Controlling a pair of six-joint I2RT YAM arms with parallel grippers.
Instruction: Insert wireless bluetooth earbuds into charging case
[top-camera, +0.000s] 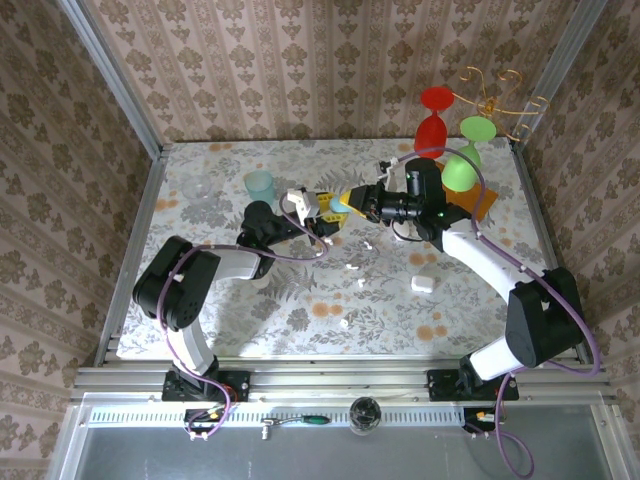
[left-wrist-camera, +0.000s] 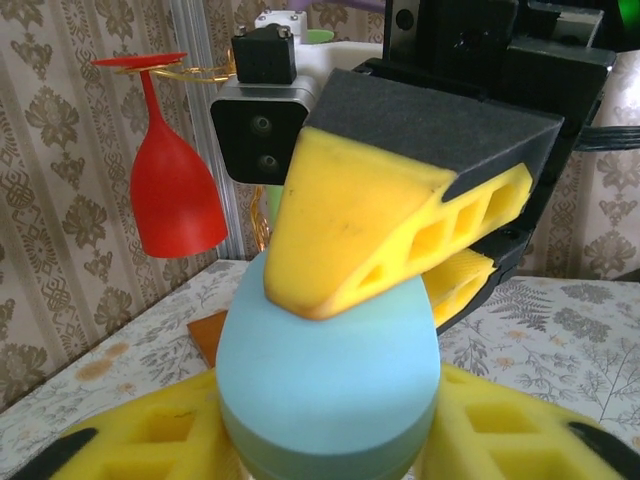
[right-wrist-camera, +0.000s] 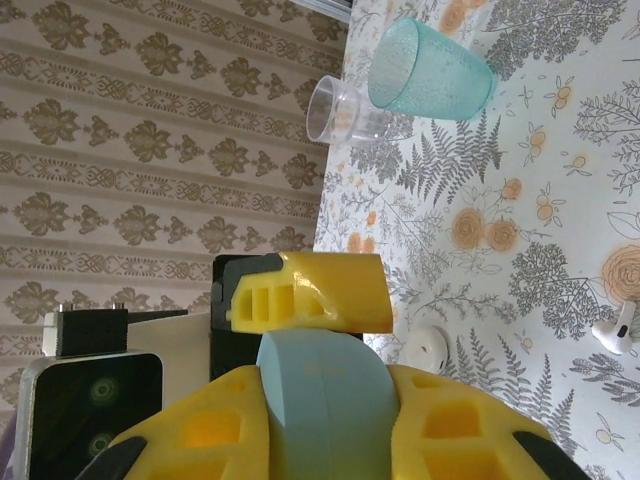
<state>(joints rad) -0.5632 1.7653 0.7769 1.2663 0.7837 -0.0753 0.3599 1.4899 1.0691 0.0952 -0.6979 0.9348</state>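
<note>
My right gripper lowers next, tilting its fingers downward, to the bare cloth beyond the tiny earbuds and releases the case, as it hangs above the table.
A pale blue pebble-like charging case (top-camera: 341, 203) hangs above the table's middle, between both grippers. In the left wrist view the case (left-wrist-camera: 322, 365) sits between the yellow fingers of my left gripper (left-wrist-camera: 328, 432) with no gap showing, and a right finger (left-wrist-camera: 370, 220) presses on its top. My right gripper (right-wrist-camera: 325, 430) is shut on the case (right-wrist-camera: 320, 395); a left finger (right-wrist-camera: 310, 292) lies across its far end. Tiny white earbuds (top-camera: 352, 266) lie on the cloth below, with another (top-camera: 344, 323) nearer me. One earbud (right-wrist-camera: 618, 330) shows at the right edge.
A white case (top-camera: 422, 284) lies right of centre. At the back stand a teal cup (top-camera: 260, 183) and a clear cup (top-camera: 197, 188), and a red glass (top-camera: 433, 120) and a green glass (top-camera: 465, 160) hang upside down from a gold rack by an orange board (top-camera: 480, 207).
</note>
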